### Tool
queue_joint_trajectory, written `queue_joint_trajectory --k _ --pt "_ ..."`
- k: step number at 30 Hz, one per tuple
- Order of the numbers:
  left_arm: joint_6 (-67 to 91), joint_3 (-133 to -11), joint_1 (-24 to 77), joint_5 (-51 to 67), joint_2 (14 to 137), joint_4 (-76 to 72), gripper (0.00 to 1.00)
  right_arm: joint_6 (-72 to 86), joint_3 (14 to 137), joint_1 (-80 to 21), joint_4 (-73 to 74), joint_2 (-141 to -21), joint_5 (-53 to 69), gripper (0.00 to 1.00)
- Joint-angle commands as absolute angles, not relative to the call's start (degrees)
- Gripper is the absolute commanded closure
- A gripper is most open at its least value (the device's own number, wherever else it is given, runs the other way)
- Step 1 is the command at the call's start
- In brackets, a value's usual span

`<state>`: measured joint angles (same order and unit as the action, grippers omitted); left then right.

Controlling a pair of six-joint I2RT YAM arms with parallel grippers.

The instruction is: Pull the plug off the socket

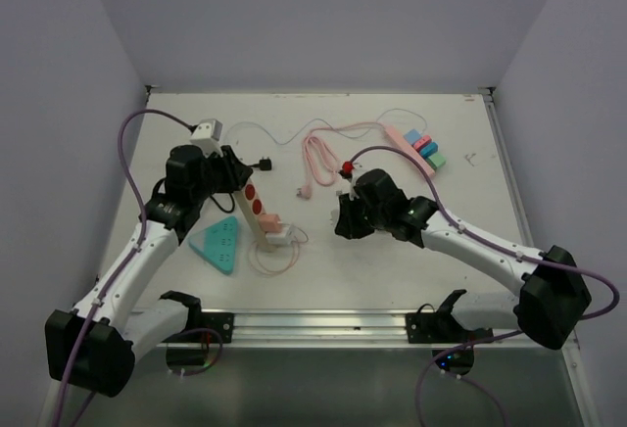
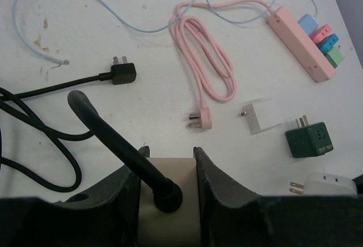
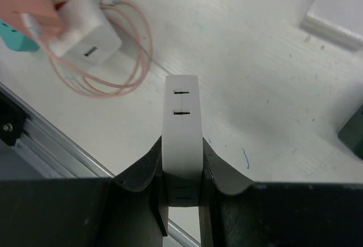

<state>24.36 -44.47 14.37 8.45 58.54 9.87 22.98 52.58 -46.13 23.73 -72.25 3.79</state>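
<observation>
The white slotted plug (image 3: 181, 116) hangs clear of the power strip above the bare table, so next I should lower my right gripper down beside the other white charger and open it.
A beige power strip with red sockets (image 1: 257, 213) lies left of centre, with a pink plug (image 1: 270, 221) and a white charger plug (image 1: 282, 237) seated in it. My left gripper (image 1: 235, 177) is shut on the strip's far end (image 2: 170, 201), where its black cord (image 2: 113, 139) enters; the fingers (image 2: 218, 184) press on both sides. My right gripper (image 1: 343, 219) is shut on a narrow white slotted plug (image 3: 181, 116), held above the table to the right of the strip. The white charger (image 3: 85, 43) and its looped pink cable show in the right wrist view.
A teal triangular socket (image 1: 220, 244) lies beside the beige strip. A pink strip with coloured plugs (image 2: 300, 46), a coiled pink cord (image 2: 207, 71), a loose black plug (image 2: 122, 72), a green cube adapter (image 2: 309, 139) and a white adapter (image 2: 329, 184) lie on the table. A metal rail (image 1: 313, 324) runs along the near edge.
</observation>
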Motion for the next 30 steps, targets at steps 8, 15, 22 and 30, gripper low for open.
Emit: queue_joint_trajectory --k 8,15,22,30 --pt "25.5 -45.0 14.0 13.6 52.6 8.9 1.0 32.9 43.0 -38.7 3.9 -78.6 18.9 1.0" --pt "26.5 -43.9 14.0 14.7 51.2 9.1 1.0 36.0 41.8 -34.5 2.9 -84.0 16.3 0.63" --pt "26.9 -43.9 14.1 15.2 50.6 9.8 1.0 28.7 47.2 -33.3 14.4 -79.1 9.2 0.08" --pt "27.2 -44.2 14.1 16.1 51.4 10.0 1.0 17.6 57.5 -42.4 19.1 -75.3 10.0 0.02"
